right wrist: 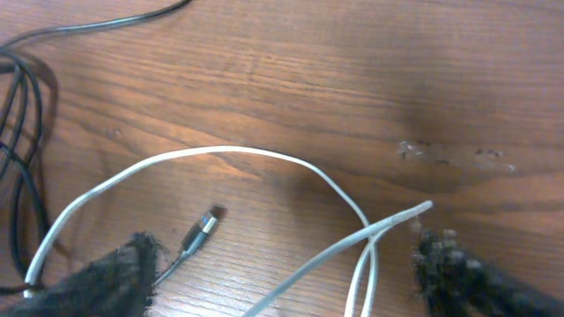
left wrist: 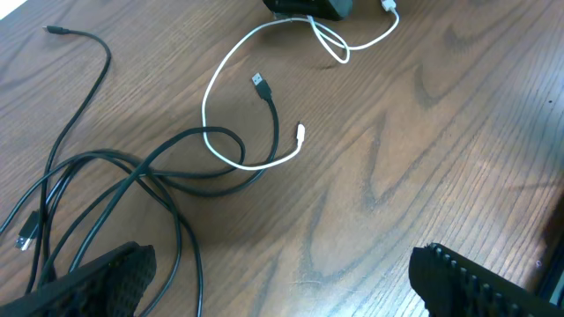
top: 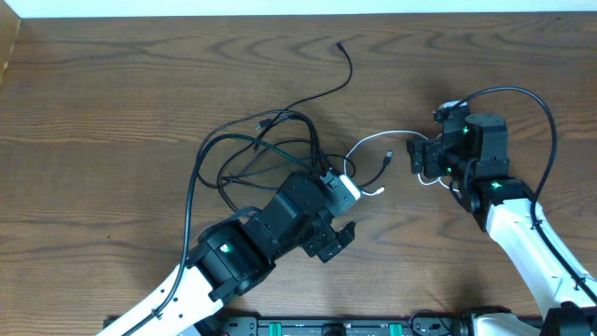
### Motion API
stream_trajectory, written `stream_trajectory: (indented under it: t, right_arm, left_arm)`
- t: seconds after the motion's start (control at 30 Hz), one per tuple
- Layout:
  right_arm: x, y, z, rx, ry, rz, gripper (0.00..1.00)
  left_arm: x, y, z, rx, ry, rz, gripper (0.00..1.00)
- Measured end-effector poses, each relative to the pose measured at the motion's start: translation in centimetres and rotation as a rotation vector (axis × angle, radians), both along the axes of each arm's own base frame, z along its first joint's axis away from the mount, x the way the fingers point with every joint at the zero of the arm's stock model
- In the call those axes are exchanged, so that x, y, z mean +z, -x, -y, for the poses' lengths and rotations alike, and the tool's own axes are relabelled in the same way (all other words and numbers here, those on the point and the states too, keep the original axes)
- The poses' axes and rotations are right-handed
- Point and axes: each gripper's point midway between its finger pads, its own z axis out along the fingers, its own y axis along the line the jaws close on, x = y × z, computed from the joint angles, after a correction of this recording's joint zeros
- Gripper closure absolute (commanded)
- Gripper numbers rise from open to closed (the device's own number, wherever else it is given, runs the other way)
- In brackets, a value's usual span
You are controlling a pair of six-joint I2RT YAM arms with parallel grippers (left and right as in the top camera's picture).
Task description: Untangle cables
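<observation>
My right gripper tilts and moves toward the bundle next, onto the white arc. There the white cable (top: 378, 140) crosses the black cables at the bundle's edge.
Black cables (top: 261, 149) lie in a tangled bundle at the table's centre left, with one strand running up to a plug (top: 340, 43). A shorter white cable (top: 378, 140) arcs from that bundle toward my right gripper (top: 422, 161). In the right wrist view, the right gripper (right wrist: 286, 282) is open, with white cable (right wrist: 238, 151) strands lying loose between its fingers and a black plug (right wrist: 204, 227) beside the left finger. My left gripper (top: 334, 209) is open just right of the bundle. Its left finger (left wrist: 97, 282) hangs over the black cables (left wrist: 159, 172). Nothing lies between its jaws.
In the left wrist view a white plug end (left wrist: 300, 132) and a black plug (left wrist: 258, 82) lie close together on the wood. The right gripper (left wrist: 308, 7) shows at that view's top edge. The table's far edge (top: 298, 13) runs along the top.
</observation>
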Motion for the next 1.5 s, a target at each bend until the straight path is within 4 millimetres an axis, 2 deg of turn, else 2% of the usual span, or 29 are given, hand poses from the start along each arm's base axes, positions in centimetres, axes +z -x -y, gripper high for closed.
stream_trajectory:
  t: [0.17,0.4,0.5,0.63,0.8,0.9,1.2,1.5]
  right_arm:
    - [0.5,-0.6,-1.6,-0.039,-0.108,0.008,0.11]
    - [1.1,-1.6,-7.9,0.002,-0.318,0.025,0.10]
    - [-0.1,-1.6,-10.1,0.003,-0.377,-0.012,0.10]
    - [-3.0,-1.4,-12.4,-0.023,-0.436,-0.093,0.10]
    - [-6.6,-1.0,-13.8,-0.075,-0.482,-0.191,0.08]
    - [-8.2,-1.0,-14.1,-0.121,-0.519,-0.231,0.08]
    - [-7.8,-1.5,-15.1,-0.200,-0.653,-0.276,0.09]
    - [-7.6,0.0,-17.5,-0.156,-0.710,-0.348,0.09]
  left_arm:
    - [0.0,0.0,0.0,0.000,0.000,0.000,0.04]
    - [0.0,0.0,0.0,0.000,0.000,0.000,0.04]
    - [0.0,0.0,0.0,0.000,0.000,0.000,0.04]
    - [0.0,0.0,0.0,0.000,0.000,0.000,0.04]
    - [0.0,0.0,0.0,0.000,-0.001,0.000,0.04]
    - [0.0,0.0,0.0,0.000,-0.001,0.000,0.04]
    - [0.0,0.0,0.0,0.000,-0.001,-0.001,0.04]
    - [0.0,0.0,0.0,0.000,-0.001,-0.001,0.04]
